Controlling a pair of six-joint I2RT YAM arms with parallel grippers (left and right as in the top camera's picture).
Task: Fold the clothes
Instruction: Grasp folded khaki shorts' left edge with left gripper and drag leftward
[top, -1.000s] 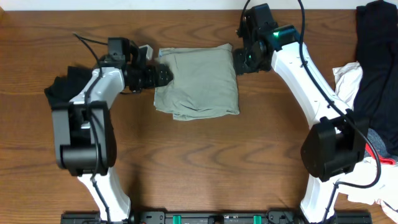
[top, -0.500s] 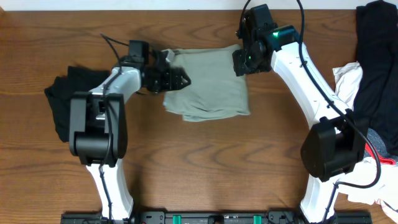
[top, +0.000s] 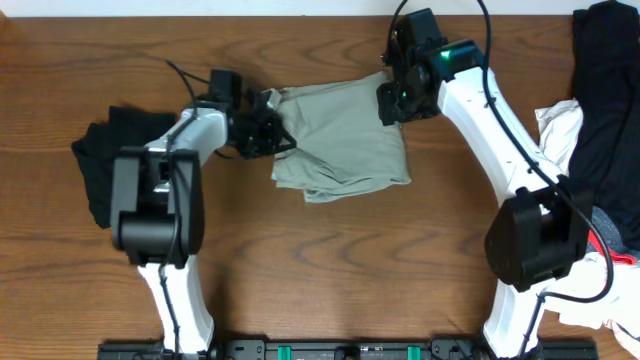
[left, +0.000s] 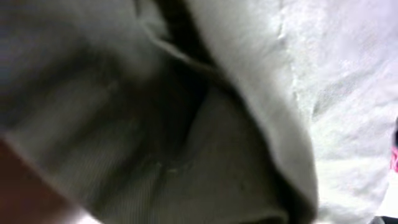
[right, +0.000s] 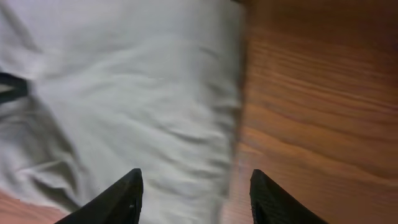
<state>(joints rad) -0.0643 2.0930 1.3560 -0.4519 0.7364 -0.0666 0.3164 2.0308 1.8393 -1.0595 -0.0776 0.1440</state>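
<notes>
The black garment (top: 105, 145) lies to the left of my left gripper in the overhead view. My left gripper needs to carry the shorts (top: 345, 140) over it next and let go of them there.
The khaki-green shorts (top: 345, 140) lie folded and wrinkled on the wooden table (top: 320, 270), between the two arms. My left gripper (top: 277, 130) is shut on their left edge. In the left wrist view khaki fabric (left: 249, 155) fills the frame, so the fingers are hidden. At the shorts' far right corner my right gripper (top: 386, 103) stands open. In the right wrist view the right gripper (right: 194, 190) straddles the cloth's edge: one finger is over the shorts (right: 124, 93), the other over bare wood. Nothing is pinched there.
A black garment (top: 100, 165) lies bunched at the left, beside the left arm's forearm. At the right edge lies a pile with a black garment (top: 605, 90), a white one (top: 558, 130) and a red-grey one (top: 612, 240).
My left gripper moved right onto the shorts' left edge and went from open to shut. The shorts slid right and slightly toward the front. The right gripper barely moved.
</notes>
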